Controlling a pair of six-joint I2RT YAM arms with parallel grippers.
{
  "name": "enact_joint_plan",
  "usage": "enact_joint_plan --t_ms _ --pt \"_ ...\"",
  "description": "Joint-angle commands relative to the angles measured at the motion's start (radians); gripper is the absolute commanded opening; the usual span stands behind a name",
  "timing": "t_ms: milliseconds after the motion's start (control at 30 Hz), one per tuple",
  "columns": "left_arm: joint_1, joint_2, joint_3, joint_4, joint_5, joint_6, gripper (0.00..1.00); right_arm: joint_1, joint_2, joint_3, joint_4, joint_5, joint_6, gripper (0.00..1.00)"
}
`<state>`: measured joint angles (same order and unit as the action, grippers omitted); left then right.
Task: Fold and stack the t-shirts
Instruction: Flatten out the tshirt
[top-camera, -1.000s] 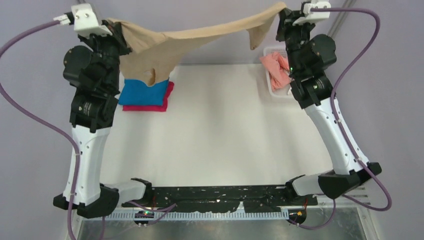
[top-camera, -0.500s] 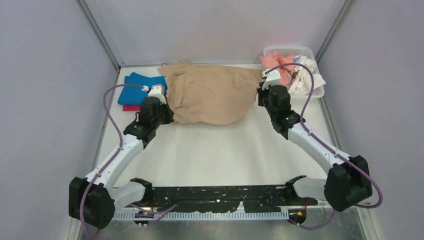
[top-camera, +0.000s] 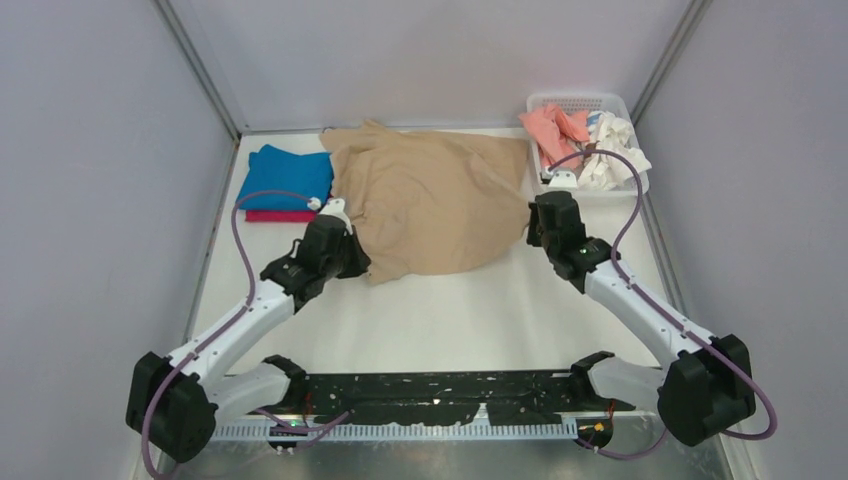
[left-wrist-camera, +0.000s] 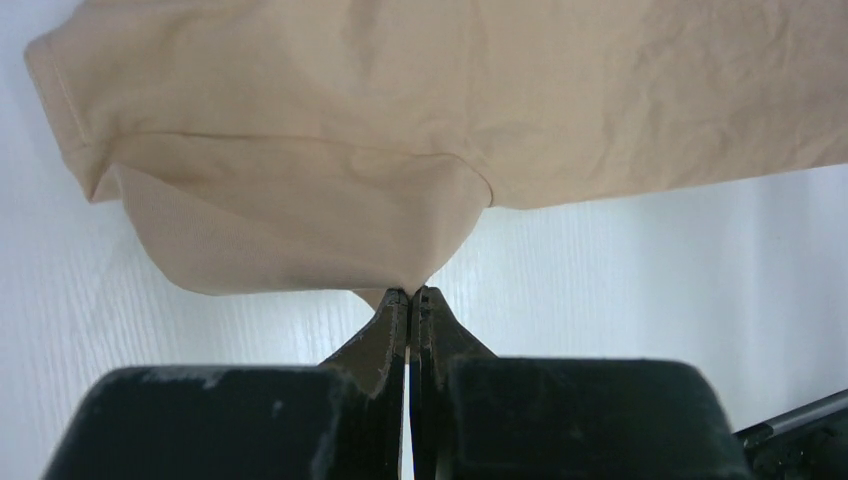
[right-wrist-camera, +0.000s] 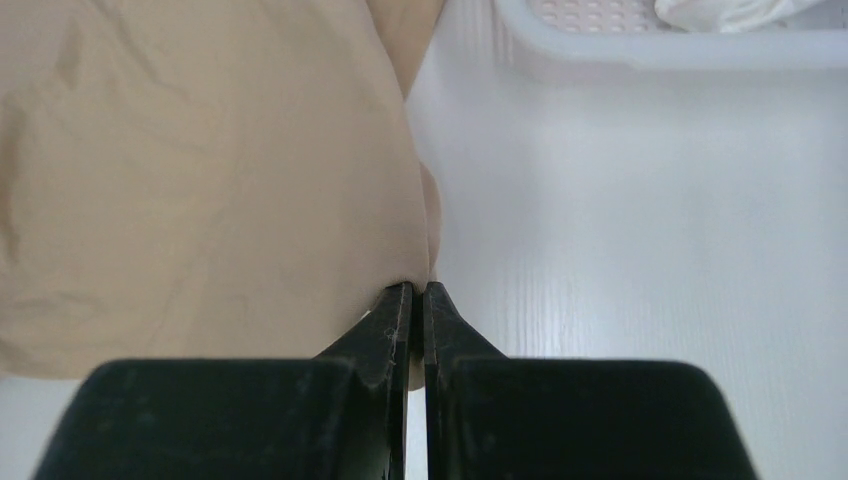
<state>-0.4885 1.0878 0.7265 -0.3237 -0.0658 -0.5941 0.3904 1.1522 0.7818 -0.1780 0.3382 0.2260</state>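
The edge of the tan t-shirt (top-camera: 435, 200) in my right gripper needs to be pulled back toward the black bar next, because the t-shirt lies wrinkled.
The tan t-shirt (top-camera: 435, 200) lies spread on the white table (top-camera: 450, 310), wrinkled and not quite flat. My left gripper (top-camera: 352, 252) is shut on its near left corner; in the left wrist view the cloth (left-wrist-camera: 300, 150) pinches into the closed tips (left-wrist-camera: 410, 292). On the shirt's near right edge my right gripper (top-camera: 535, 222) is shut, with cloth (right-wrist-camera: 200, 180) held between its tips (right-wrist-camera: 418, 288). A folded blue t-shirt (top-camera: 287, 177) rests on a folded magenta one (top-camera: 275, 216) at the back left. A salmon t-shirt (top-camera: 552, 130) and a white one (top-camera: 612, 150) lie crumpled in the basket.
The white mesh basket (top-camera: 580, 102) stands at the back right corner, its rim (right-wrist-camera: 640, 45) showing in the right wrist view. Grey walls enclose the table on three sides. The arm bases and a black rail (top-camera: 440, 390) run along the near edge.
A second ago both arms held the tan shirt high in the air. They have come down and drawn it toward the near side, so it now lies spread on the table.
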Motion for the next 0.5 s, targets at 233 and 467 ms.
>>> enact_joint_plan --t_ms 233,467 --pt "-0.058 -0.218 -0.045 -0.336 0.006 -0.087 0.0 -0.002 -0.113 0.119 -0.514 0.107 0.107 0.08" --pt "-0.058 -0.272 -0.041 -0.483 0.065 -0.076 0.0 -0.003 -0.076 0.135 -0.701 0.017 0.171 0.11"
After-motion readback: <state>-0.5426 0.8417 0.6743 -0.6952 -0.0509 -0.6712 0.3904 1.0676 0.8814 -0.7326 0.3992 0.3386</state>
